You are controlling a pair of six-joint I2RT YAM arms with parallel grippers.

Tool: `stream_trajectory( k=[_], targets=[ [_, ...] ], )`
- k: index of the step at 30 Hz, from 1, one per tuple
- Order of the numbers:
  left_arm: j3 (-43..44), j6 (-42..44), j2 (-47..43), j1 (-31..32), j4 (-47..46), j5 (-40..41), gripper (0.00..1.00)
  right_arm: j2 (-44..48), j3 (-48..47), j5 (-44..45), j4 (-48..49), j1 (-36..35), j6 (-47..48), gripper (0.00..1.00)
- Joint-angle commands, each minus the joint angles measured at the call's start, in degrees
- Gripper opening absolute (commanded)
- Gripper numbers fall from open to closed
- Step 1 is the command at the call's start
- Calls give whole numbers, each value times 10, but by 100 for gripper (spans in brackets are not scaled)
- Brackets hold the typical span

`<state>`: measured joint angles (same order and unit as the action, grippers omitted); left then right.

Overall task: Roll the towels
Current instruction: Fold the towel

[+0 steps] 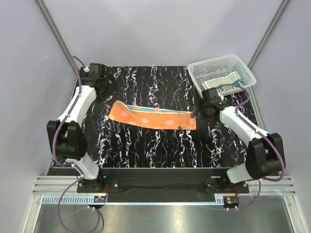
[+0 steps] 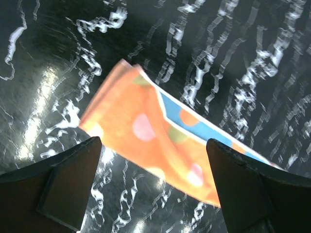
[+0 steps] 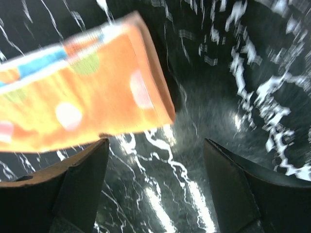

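Observation:
The near corner of the orange towel's end gets my right gripper down onto it next, because that corner lies flat on the tabletop below the gripper's open fingers.
An orange towel with blue, green and pale dots lies folded into a long flat strip across the middle of the black marbled table. My left gripper hovers just off its left end, open and holding nothing. In the left wrist view that end of the orange towel shows between and beyond the left gripper's spread fingers. My right gripper stands open at the right end. The right wrist view has the orange towel's corner up left of the empty right gripper. A cream lettered towel lies in the basket.
A white plastic mesh basket sits at the table's back right corner, just behind the right wrist. Pale walls and metal frame posts enclose the table on three sides. Both arm bases are bolted to the near edge.

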<state>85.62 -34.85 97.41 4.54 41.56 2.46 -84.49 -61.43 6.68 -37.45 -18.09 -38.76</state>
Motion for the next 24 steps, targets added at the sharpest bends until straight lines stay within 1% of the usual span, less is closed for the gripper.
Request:
stream_trajectory(
  k=[1, 2, 3, 5, 8, 12, 17, 20, 24],
  targets=[
    [-49, 8, -47, 33, -31, 14, 96, 14, 71, -80, 58, 2, -39, 83],
    [-75, 6, -56, 36, -44, 10, 96, 13, 95, -89, 80, 2, -44, 82],
    [-89, 3, -61, 40, -51, 9, 96, 9, 104, -110, 91, 2, -53, 82],
    [-127, 2, -70, 41, -67, 3, 95, -2, 119, -124, 112, 4, -61, 81],
    [-159, 9, -77, 41, -74, -3, 94, -22, 145, -143, 180, 5, -82, 80],
    [-175, 22, -85, 42, -68, -2, 94, -44, 164, -151, 225, 6, -109, 76],
    [-175, 36, -103, 42, -61, -8, 94, -55, 185, -144, 280, 5, -127, 74],
    [-173, 41, -104, 42, -56, -11, 94, -68, 192, -136, 288, 6, -137, 73],
    [-175, 44, -100, 42, -59, -20, 93, -77, 201, -117, 289, 7, -149, 63]
  ],
)
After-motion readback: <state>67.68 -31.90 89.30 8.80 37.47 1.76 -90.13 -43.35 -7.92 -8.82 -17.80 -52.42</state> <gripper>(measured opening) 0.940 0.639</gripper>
